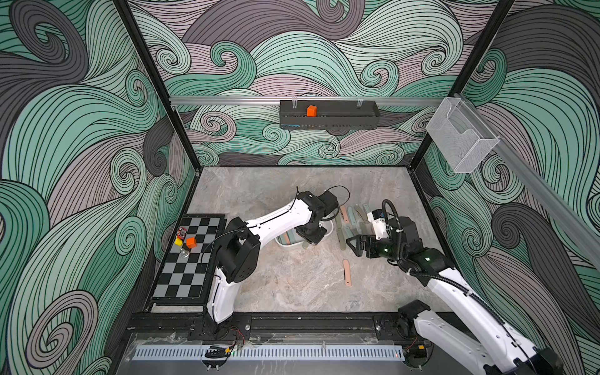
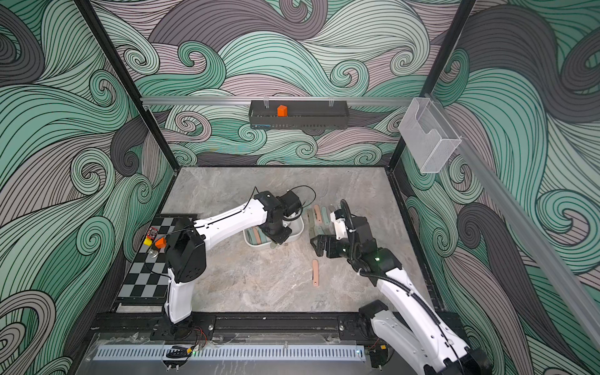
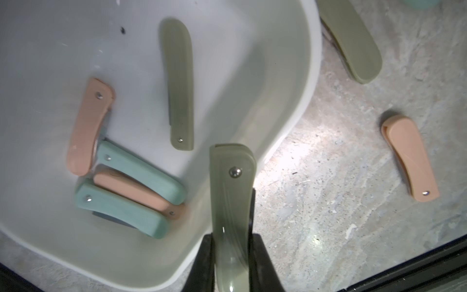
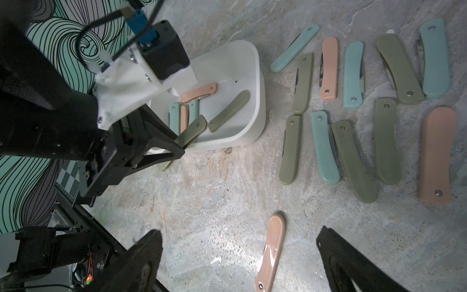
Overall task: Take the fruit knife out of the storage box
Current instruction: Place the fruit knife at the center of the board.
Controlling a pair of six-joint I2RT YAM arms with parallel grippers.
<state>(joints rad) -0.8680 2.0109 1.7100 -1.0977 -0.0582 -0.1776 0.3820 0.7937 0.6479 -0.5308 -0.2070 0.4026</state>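
The lone pink knife is on the tabletop. My left gripper needs to move back past the box's near rim next, then go down and let go on the bare tabletop (image 1: 320, 265) (image 3: 316, 192) beside that knife.
The white storage box (image 1: 329, 230) (image 2: 300, 229) (image 3: 309, 83) (image 4: 256, 83) stands mid-table. Inside lie several folded fruit knives: an olive one (image 3: 179, 83), two pink ones (image 3: 87, 126) and two teal ones (image 3: 141, 172). My left gripper (image 3: 231, 252) (image 4: 177, 145) (image 1: 311, 238) is shut on another olive fruit knife (image 3: 231, 192) (image 4: 193, 130), which slants above the box's near rim. My right gripper (image 4: 237, 235) (image 1: 354, 246) hovers open over the lone pink knife to the right of the box, with nothing between its fingers.
Several folded knives (image 4: 353, 131) (image 1: 354, 217) lie in rows right of the box. A lone pink knife (image 1: 347, 272) (image 4: 271, 250) (image 3: 409, 156) lies nearer the front. At left is a chessboard (image 1: 191, 269) with small blocks. A black tray (image 1: 328, 118) and a mesh basket (image 1: 461, 136) hang on the rails.
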